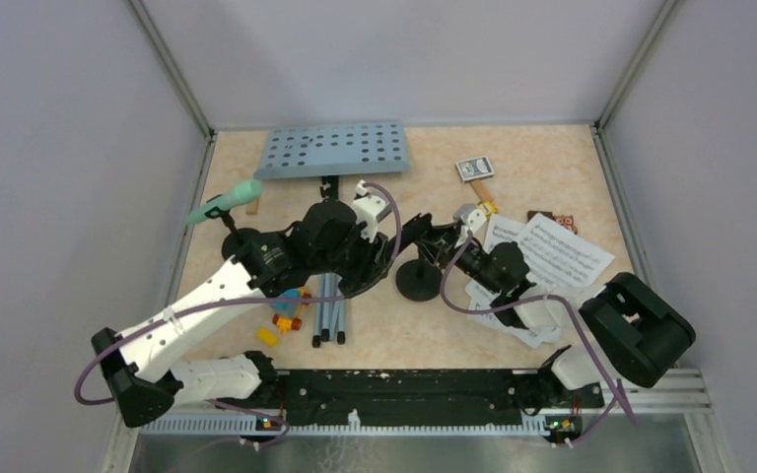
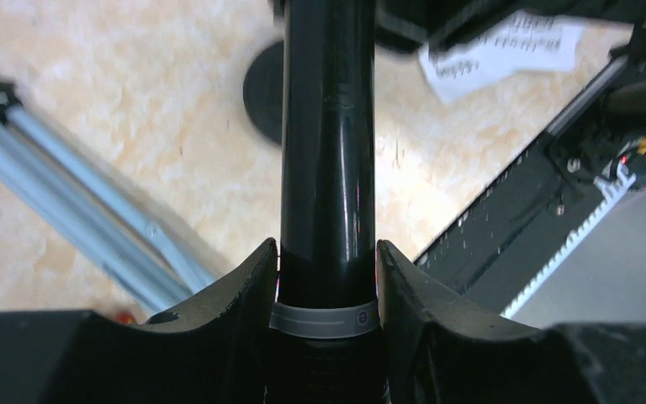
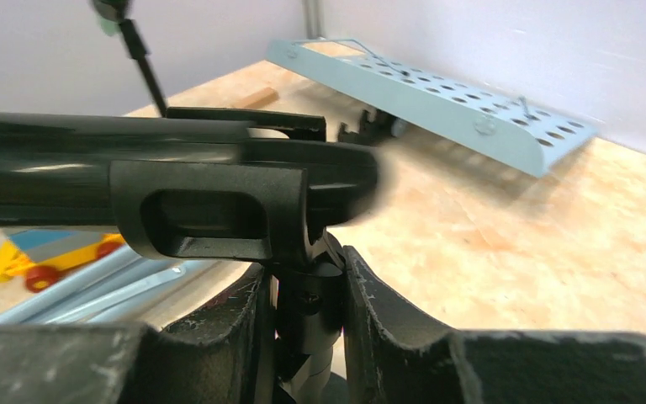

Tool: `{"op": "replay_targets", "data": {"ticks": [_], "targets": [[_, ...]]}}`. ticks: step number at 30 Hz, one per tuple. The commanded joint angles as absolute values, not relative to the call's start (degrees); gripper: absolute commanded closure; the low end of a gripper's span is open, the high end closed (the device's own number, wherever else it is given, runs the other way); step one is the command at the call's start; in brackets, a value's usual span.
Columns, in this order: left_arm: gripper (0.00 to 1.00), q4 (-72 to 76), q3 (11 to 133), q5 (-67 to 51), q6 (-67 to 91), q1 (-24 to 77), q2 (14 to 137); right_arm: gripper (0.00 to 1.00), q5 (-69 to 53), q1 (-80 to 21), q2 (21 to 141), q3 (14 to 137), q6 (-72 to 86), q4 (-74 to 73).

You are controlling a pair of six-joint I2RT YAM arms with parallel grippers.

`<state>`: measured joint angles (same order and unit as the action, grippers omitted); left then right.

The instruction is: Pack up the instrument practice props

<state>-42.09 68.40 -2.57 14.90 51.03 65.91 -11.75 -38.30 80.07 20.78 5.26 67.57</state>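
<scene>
I should next pull the microphone in my left gripper out of the clip, then lower and release it on the bare tabletop below, between tripod legs and holder base.
My left gripper is shut on the black microphone, whose far end lies in the clip of a black round-based mic holder. My right gripper is shut on that holder's stem just under the clip. The mint-green microphone sits in the second holder at the left. The pale-blue music desk lies at the back, its silver tripod legs pointing toward me. White sheet-music pages lie under my right arm.
Colourful toy bricks lie left of the tripod legs, with a yellow one nearer me. A card box and a tan block lie at the back right. Another tan block lies by the mint microphone. Walls close three sides.
</scene>
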Motion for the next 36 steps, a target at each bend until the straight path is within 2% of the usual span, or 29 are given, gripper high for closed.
{"op": "replay_targets", "data": {"ticks": [1, 10, 16, 19, 29, 36], "targets": [[1.0, -56.8, 66.9, -6.1, 19.1, 51.5, 59.4, 1.0, 5.5, -32.0, 81.2, 23.7, 1.4, 67.9], [1.0, -53.6, 63.1, -6.3, 23.5, 51.4, 52.9, 1.0, 2.1, -30.8, 79.8, 24.0, 1.5, 67.1], [1.0, -37.4, 53.0, -0.7, 34.4, 51.4, 49.6, 1.0, -1.2, -30.8, 79.1, 24.1, 1.5, 65.9], [1.0, -28.6, 46.5, 6.0, 40.8, 51.4, 49.6, 1.0, -2.1, -30.8, 78.5, 24.1, 1.7, 65.0], [1.0, -16.8, 41.8, 27.5, 57.3, 51.4, 65.1, 1.0, -3.6, -30.8, 74.3, 21.9, 3.9, 62.1], [1.0, -24.3, 48.9, 37.3, 67.8, 51.4, 81.0, 1.0, -5.4, -30.8, 72.9, 21.3, 4.7, 60.8]]}}
